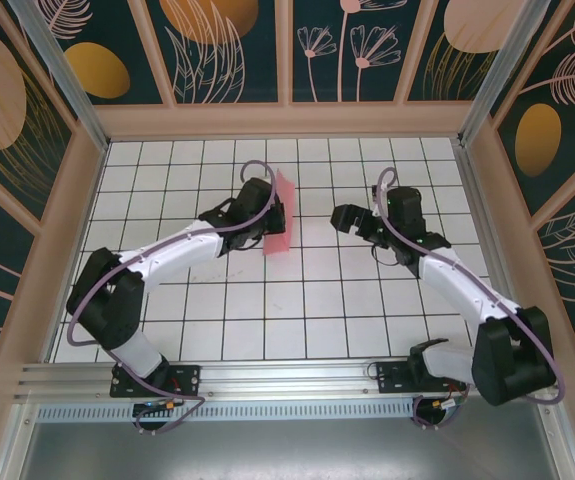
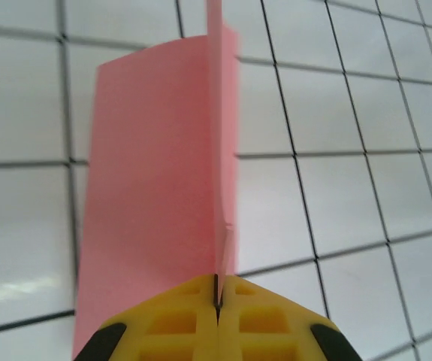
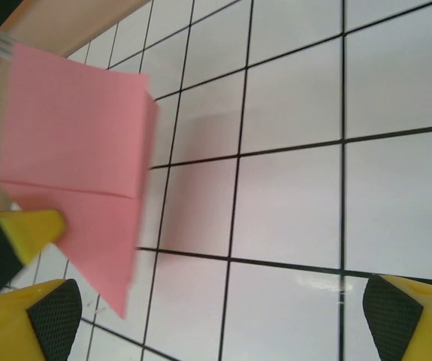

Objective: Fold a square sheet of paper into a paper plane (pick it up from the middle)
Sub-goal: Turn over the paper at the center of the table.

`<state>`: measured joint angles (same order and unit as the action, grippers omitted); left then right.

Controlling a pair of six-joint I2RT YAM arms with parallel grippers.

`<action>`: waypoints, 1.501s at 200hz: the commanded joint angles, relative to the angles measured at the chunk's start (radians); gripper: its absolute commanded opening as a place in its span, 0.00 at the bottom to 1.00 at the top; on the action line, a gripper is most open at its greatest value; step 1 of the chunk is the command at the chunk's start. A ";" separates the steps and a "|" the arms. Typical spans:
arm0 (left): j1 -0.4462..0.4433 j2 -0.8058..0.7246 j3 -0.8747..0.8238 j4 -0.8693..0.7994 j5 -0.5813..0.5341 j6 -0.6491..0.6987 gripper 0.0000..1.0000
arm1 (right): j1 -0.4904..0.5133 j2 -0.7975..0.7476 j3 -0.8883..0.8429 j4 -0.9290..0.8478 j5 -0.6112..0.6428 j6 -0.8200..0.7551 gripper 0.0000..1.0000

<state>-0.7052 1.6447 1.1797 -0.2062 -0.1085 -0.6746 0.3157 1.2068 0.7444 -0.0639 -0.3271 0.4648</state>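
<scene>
I hold the folded pink sheet off the table by its thin edge, so my left gripper will lower toward the white tiles beneath and release it next.
The square sheet of paper [image 1: 285, 236] is pink, folded along a crease, and held up off the white grid table [image 1: 267, 310]. My left gripper [image 1: 272, 218] is shut on it. In the left wrist view its yellow jaws [image 2: 217, 299] pinch the paper's thin edge [image 2: 216, 113], while a wide flap [image 2: 152, 195] hangs to the left. My right gripper [image 1: 349, 225] stands open about one tile to the right of the paper, apart from it. In the right wrist view the sheet [image 3: 73, 143] shows a crease, and the right gripper [image 3: 223, 320] has nothing between its fingers. The paper plane is out of view.
Wooden-framed walls with dark floral panels [image 1: 287, 60] enclose the table on three sides. An aluminium rail [image 1: 287, 375] carrying both arm bases runs along the near edge. White tiles [image 1: 297, 330] lie bare between the grippers and the rail.
</scene>
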 commanded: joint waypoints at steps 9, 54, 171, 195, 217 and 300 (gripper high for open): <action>-0.038 0.062 0.124 -0.346 -0.372 0.071 0.06 | -0.020 -0.066 -0.036 -0.049 0.132 -0.018 0.99; -0.101 0.346 0.325 -0.577 -0.668 0.040 0.07 | -0.063 -0.078 -0.062 -0.092 0.221 0.051 0.99; -0.191 0.577 0.411 -0.454 -0.459 0.093 0.26 | -0.188 -0.074 -0.080 -0.134 0.160 0.113 0.99; -0.190 0.522 0.403 -0.422 -0.377 0.092 0.43 | -0.188 -0.070 -0.076 -0.136 0.142 0.113 0.98; -0.191 0.418 0.365 -0.349 -0.259 0.081 0.58 | -0.188 -0.062 -0.071 -0.130 0.104 0.104 0.98; -0.058 -0.018 0.000 0.011 0.017 -0.069 0.85 | -0.036 0.067 -0.077 0.057 -0.170 0.198 0.91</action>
<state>-0.8433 1.7096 1.3136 -0.3233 -0.1913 -0.6544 0.1883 1.2270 0.6777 -0.1272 -0.3813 0.5911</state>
